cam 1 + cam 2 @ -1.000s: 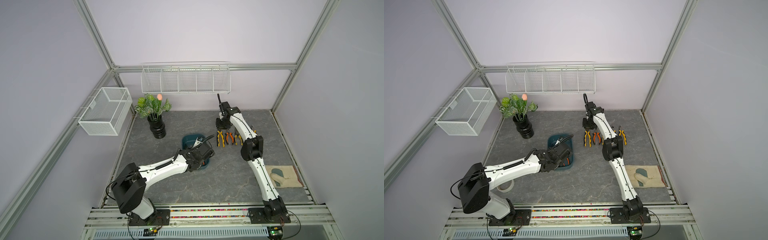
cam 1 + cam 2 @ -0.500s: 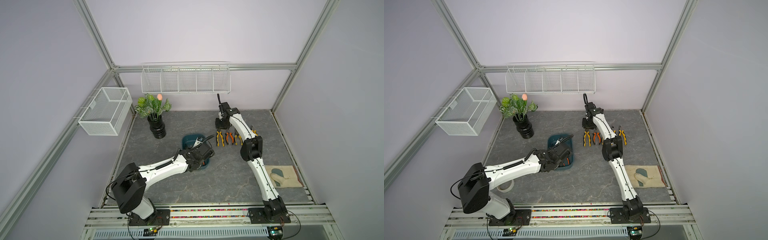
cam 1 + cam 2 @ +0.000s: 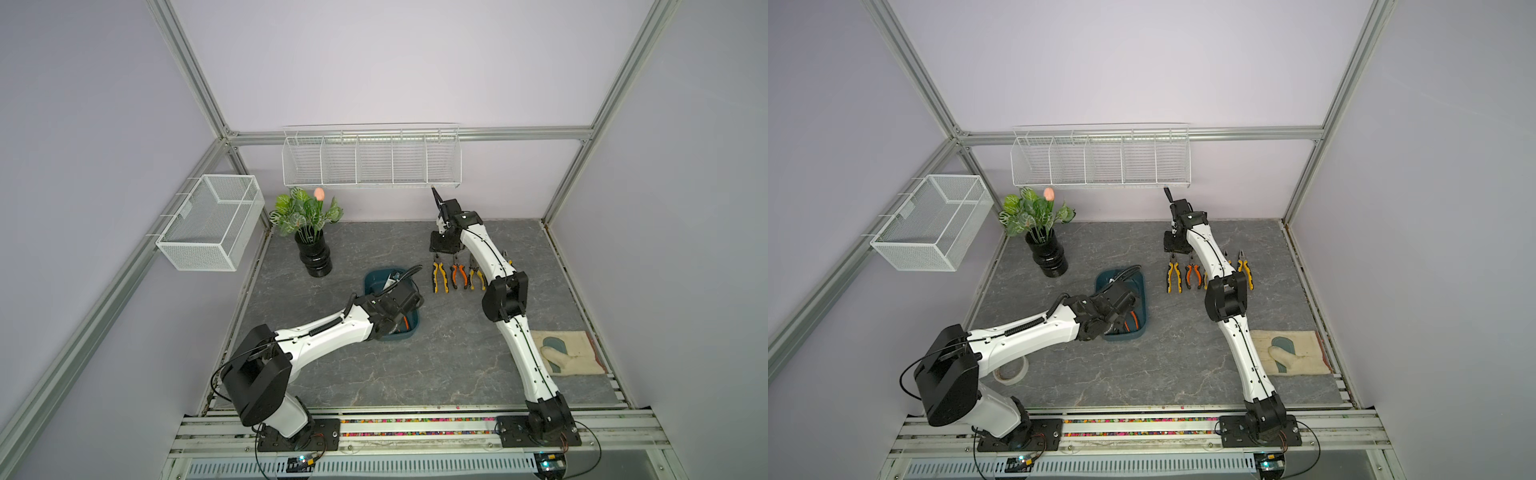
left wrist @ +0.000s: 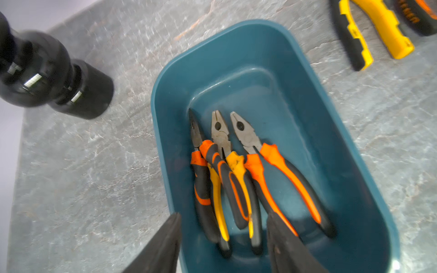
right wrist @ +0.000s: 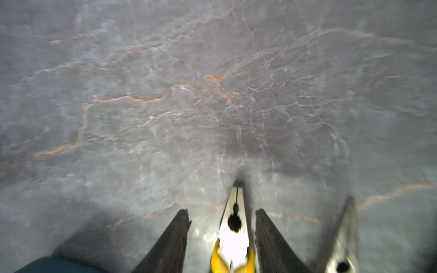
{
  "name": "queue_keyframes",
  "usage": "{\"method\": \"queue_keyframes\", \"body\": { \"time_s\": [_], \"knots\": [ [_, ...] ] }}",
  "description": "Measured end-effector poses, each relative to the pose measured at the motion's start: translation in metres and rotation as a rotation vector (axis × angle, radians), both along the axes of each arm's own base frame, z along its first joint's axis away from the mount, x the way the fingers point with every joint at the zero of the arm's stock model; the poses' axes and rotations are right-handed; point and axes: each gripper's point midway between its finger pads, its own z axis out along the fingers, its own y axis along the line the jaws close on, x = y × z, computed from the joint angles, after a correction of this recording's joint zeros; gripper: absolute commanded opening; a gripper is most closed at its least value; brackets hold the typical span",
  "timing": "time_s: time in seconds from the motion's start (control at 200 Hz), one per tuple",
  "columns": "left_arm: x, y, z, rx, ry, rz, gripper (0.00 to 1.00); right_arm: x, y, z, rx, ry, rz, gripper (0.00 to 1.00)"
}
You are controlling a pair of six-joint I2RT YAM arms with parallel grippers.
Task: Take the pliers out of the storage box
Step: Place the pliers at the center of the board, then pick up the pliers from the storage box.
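The left gripper turns and comes down into the storage box (image 4: pixel 236 59) next, astride the long-nose pliers' crossing handle (image 4: pixel 235 198), since that handle lies atop the yellow-and-black pliers.
The dark teal storage box (image 3: pixel 376 279) (image 3: pixel 1108 276) (image 4: pixel 236 59) sits mid-table. Three pliers lie in it: orange-and-black long-nose (image 4: pixel 201 165), yellow-and-black (image 4: pixel 234 165) and orange-and-black (image 4: pixel 279 170). My left gripper (image 4: pixel 224 214) hangs open over their handle ends, holding nothing. More pliers lie in a row on the table: yellow (image 3: pixel 439 277), orange (image 3: pixel 459 276) and yellow (image 3: pixel 476 276). My right gripper (image 5: pixel 222 211) (image 3: pixel 444 249) stands open astride the head of the yellow pliers (image 5: pixel 234 227), with a gap on each side.
A black vase with a plant (image 3: pixel 313 253) stands left of the box. A white mesh basket (image 3: pixel 212 224) and a long wire rack (image 3: pixel 370 160) hang on the frame. A work glove (image 3: pixel 569 353) lies at the right edge, and a tape roll (image 3: pixel 1011 372) by the left arm.
My right gripper has opened off the yellow pliers, which now lie on the table. Both arms have hardly moved.
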Motion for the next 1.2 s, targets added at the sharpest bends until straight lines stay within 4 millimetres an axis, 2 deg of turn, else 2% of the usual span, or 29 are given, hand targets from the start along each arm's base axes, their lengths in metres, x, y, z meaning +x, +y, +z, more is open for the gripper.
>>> {"method": "queue_keyframes", "body": {
  "time_s": [0.16, 0.225, 0.415, 0.515, 0.61, 0.695, 0.855, 1.02, 1.199],
  "knots": [
    [0.010, 0.015, -0.010, -0.021, 0.073, 0.044, 0.63, -0.030, -0.003, 0.045, -0.023, 0.013, 0.011, 0.47],
    [0.012, 0.010, -0.016, -0.012, 0.104, 0.037, 0.63, -0.048, -0.001, 0.062, -0.025, 0.007, 0.028, 0.48],
    [0.012, -0.004, -0.038, -0.003, 0.190, 0.025, 0.60, -0.101, 0.007, 0.128, 0.048, -0.120, 0.061, 0.48],
    [0.010, -0.006, -0.045, 0.000, 0.224, 0.037, 0.57, -0.119, 0.000, 0.147, 0.084, -0.169, 0.053, 0.48],
    [0.010, -0.008, -0.051, 0.003, 0.244, 0.051, 0.54, -0.135, -0.008, 0.143, 0.100, -0.177, 0.041, 0.48],
    [0.009, -0.007, -0.054, 0.007, 0.259, 0.066, 0.50, -0.149, -0.015, 0.130, 0.100, -0.154, 0.032, 0.48],
    [0.006, -0.006, -0.056, -0.007, 0.277, 0.110, 0.49, -0.169, -0.022, 0.108, 0.100, -0.116, 0.022, 0.48],
    [0.004, -0.003, -0.059, -0.058, 0.305, 0.185, 0.47, -0.181, -0.025, 0.102, 0.112, -0.118, 0.023, 0.47],
    [0.005, 0.003, -0.067, -0.135, 0.355, 0.268, 0.37, -0.185, -0.026, 0.102, 0.130, -0.136, 0.028, 0.47]
  ]
}}
